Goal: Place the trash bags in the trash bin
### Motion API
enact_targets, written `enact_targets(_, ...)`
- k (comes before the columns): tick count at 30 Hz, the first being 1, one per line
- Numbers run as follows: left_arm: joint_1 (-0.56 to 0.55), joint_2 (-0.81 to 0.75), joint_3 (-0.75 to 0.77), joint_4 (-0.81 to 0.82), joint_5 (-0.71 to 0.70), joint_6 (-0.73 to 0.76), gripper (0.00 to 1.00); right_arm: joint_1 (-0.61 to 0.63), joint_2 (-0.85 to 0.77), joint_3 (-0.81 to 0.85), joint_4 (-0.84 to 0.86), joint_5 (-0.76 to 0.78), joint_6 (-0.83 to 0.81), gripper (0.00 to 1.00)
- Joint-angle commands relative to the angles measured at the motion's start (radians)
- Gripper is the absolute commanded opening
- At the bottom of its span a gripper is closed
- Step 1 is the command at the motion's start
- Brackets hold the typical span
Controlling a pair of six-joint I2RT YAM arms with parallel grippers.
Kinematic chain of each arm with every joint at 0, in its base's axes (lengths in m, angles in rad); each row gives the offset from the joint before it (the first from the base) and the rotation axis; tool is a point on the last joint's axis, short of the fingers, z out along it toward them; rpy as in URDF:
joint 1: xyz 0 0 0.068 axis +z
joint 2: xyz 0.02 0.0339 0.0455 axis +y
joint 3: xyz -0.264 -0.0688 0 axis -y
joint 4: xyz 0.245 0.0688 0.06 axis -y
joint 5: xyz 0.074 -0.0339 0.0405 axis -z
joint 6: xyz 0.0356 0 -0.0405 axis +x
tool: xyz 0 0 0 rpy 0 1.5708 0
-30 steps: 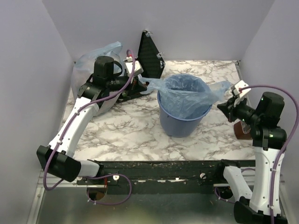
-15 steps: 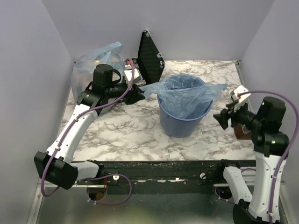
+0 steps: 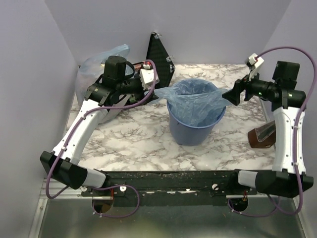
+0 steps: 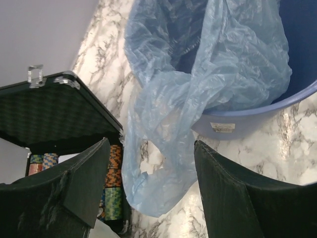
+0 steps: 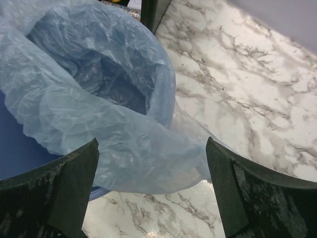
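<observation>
I will move my right gripper slightly toward the bin next and then close it on the bag's overhanging flap (image 3: 224, 96) (image 5: 166, 162), because the flap lies ahead of the spread fingers.
The trash bag (image 3: 195, 101), a thin light-blue film, sits inside the blue trash bin (image 3: 193, 133) with its edges draped over the rim on both sides. My left gripper (image 3: 153, 87) hovers just left of the bin, open; in the left wrist view a loose flap of the bag (image 4: 163, 148) hangs between the fingers (image 4: 84, 181) without touching them. My right gripper (image 3: 231, 94) stands open by the bin's right rim. In the right wrist view the bag's other flap (image 5: 148, 153) lies over the bin's rim (image 5: 29, 148), ahead of the spread jaws.
A black case (image 3: 159, 58) of coloured chips (image 4: 113, 186) stands open behind the left gripper. A bulging clear bag (image 3: 91, 67) sits at the back left behind the left arm. A brown object (image 3: 261, 136) lies near the right edge. Walls close in on three sides.
Both grippers have opened and let go of the bag's corners, which dropped onto the bin's rim. The right arm has swung up and back; the left gripper has shifted slightly.
</observation>
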Motion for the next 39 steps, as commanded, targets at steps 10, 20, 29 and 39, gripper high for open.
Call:
enact_targets(10, -0.052, 0.060, -0.008, -0.134, -0.026, 0.161, 0.30, -0.006, 0.055, 0.020, -0.079, -0.115, -0.141, 0.45)
enact_targets(20, -0.060, -0.073, -0.122, -0.012, -0.034, 0.066, 0.00, -0.007, -0.222, -0.181, -0.132, -0.038, -0.201, 0.01)
enact_targets(29, -0.063, -0.205, -0.253, 0.008, -0.032, 0.026, 0.00, -0.006, -0.404, -0.322, -0.270, 0.034, -0.336, 0.01)
enact_targets(39, -0.127, -0.302, -0.429, -0.024, -0.065, 0.108, 0.00, -0.006, -0.482, -0.451, -0.280, 0.145, -0.432, 0.01)
